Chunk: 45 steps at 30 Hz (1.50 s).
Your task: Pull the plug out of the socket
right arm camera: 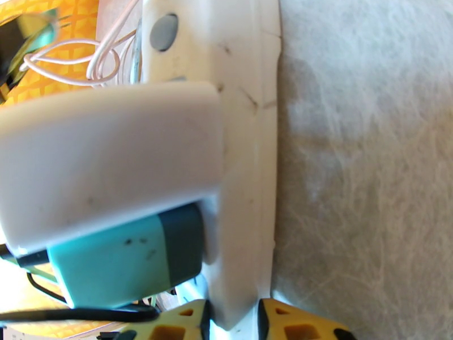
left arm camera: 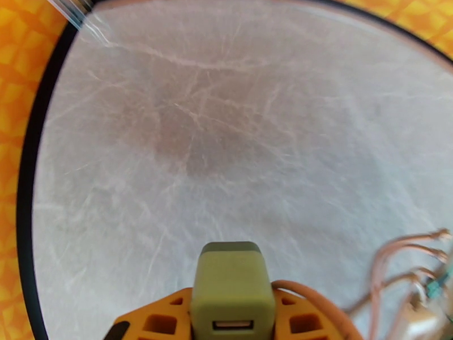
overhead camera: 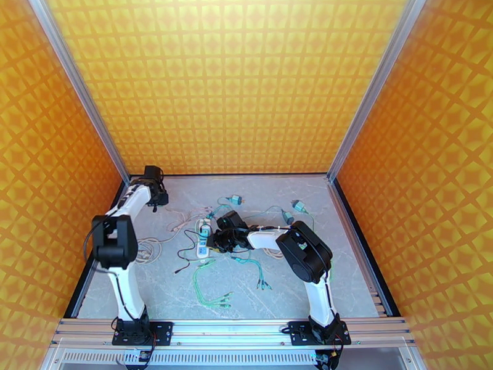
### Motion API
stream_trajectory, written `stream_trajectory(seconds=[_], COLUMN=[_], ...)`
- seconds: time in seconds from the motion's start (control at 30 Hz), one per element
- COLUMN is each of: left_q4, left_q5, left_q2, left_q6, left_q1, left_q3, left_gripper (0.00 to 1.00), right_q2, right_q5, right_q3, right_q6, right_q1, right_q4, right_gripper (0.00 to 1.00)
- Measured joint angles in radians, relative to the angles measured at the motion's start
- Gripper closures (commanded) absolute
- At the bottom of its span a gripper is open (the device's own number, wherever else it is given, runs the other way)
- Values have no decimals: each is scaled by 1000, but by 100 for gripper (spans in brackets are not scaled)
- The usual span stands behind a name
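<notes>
The robot has to lower the olive-green plug [left arm camera: 231, 276] with its left gripper first, to let go of it on the tabletop below.
An olive-green USB plug [left arm camera: 231, 276] sits between the orange fingers of my left gripper [left arm camera: 232, 315], which is shut on it above bare table. In the top view this left gripper [overhead camera: 156, 197] is at the back left corner, well apart from the white socket strip [overhead camera: 204, 237]. My right gripper [overhead camera: 215, 239] reaches in from the right and is shut on the strip. In the right wrist view its orange fingertips [right arm camera: 294, 324] straddle the end of the socket strip [right arm camera: 243, 109]. A white adapter [right arm camera: 107, 160] and a teal plug [right arm camera: 124, 262] stand plugged into the strip.
Loose cables lie around the strip: green leads [overhead camera: 212, 291] toward the front, black wire [overhead camera: 185, 253], a pale coiled cord [overhead camera: 148, 246], and teal connectors [overhead camera: 235, 200] [overhead camera: 300, 206] at the back. Orange walls enclose three sides. The table's black edge [left arm camera: 25, 194] runs close to my left gripper.
</notes>
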Motion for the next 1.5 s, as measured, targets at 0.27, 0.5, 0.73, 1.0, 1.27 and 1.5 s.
stream_trajectory(seconds=[0.27, 0.5, 0.73, 1.0, 1.27, 1.5], left_q4=[-46, -85, -113, -135, -121, -105], left_q5=[-3, -4, -6, 0, 60, 112], left_q2=[97, 103, 101, -29, -274, -454], left_q6=[18, 16, -9, -66, -124, -162], left_q1=[6, 6, 7, 7, -5, -103], left_q3=[65, 98, 103, 65, -89, -305], left_gripper=[77, 48, 23, 20, 23, 35], right_q2=[0, 0, 0, 0, -36, -151], right_q5=[3, 5, 7, 7, 54, 136], right_q3=[7, 18, 23, 23, 23, 9], right_q6=[0, 0, 0, -1, -55, -133], right_q1=[0, 0, 1, 1, 2, 2], right_q4=[-13, -34, -43, -44, -127, -249], right_gripper=[72, 72, 72, 71, 64, 64])
